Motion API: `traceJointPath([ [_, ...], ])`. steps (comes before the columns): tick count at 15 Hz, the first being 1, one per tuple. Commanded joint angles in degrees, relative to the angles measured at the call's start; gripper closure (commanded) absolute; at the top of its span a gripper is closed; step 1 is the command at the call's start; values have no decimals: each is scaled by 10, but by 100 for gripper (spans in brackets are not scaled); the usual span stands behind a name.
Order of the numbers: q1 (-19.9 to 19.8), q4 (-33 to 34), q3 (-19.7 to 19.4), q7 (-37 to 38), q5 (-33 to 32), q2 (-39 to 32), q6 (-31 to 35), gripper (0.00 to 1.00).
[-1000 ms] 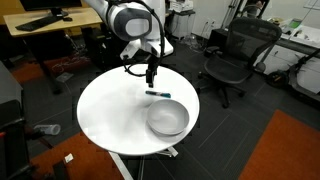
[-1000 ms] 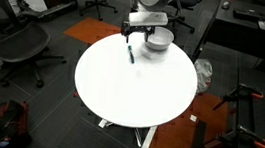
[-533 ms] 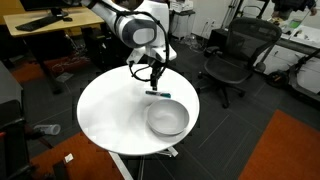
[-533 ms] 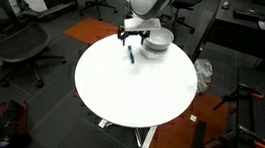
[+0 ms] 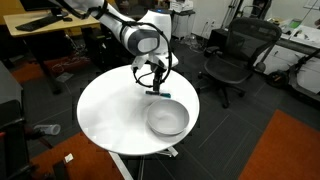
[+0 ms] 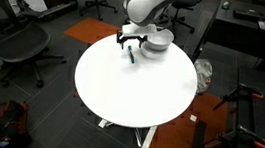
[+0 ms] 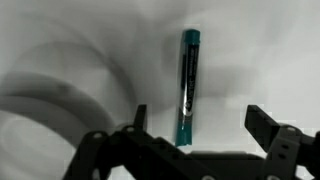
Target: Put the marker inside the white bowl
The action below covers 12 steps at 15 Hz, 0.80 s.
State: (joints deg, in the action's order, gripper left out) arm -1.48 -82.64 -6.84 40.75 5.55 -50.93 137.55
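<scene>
The open gripper moves down over the dark body of the marker (image 6: 131, 55) (image 7: 188, 85) next and closes on it, since the marker already lies flat between my fingers.
The marker (image 7: 188, 85), dark with teal-blue ends, lies flat on the white round table. In the wrist view it lies between my open gripper's (image 7: 195, 125) fingers, nearer the left finger. In both exterior views the gripper (image 5: 154, 83) (image 6: 130, 46) hovers low over the marker (image 5: 159, 94) (image 6: 131, 55), fingers apart and empty. The white bowl (image 5: 167, 118) (image 6: 156, 41) stands on the table right beside the marker; its rim curves in at the left of the wrist view (image 7: 60, 100).
The round white table (image 5: 110, 115) (image 6: 136, 90) stands on one pedestal. Office chairs (image 5: 235, 60) (image 6: 10, 45) and desks (image 5: 45, 25) surround it. A bottle (image 5: 45, 129) lies on the floor near the table.
The gripper has moved down and toward the marker, and now sits low over it with its fingers on either side. Marker and bowl have not moved.
</scene>
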Motion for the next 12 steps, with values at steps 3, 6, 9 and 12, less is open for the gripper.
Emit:
traceJointPath([
  [3,-6,55,-3,-14,12,-43,-16,0],
  [6,-12,73,-1,-17,13,-61,-21,0],
  [9,-13,88,-3,-15,12,-76,-23,26],
  [12,-15,97,-2,-15,12,-85,-22,49],
])
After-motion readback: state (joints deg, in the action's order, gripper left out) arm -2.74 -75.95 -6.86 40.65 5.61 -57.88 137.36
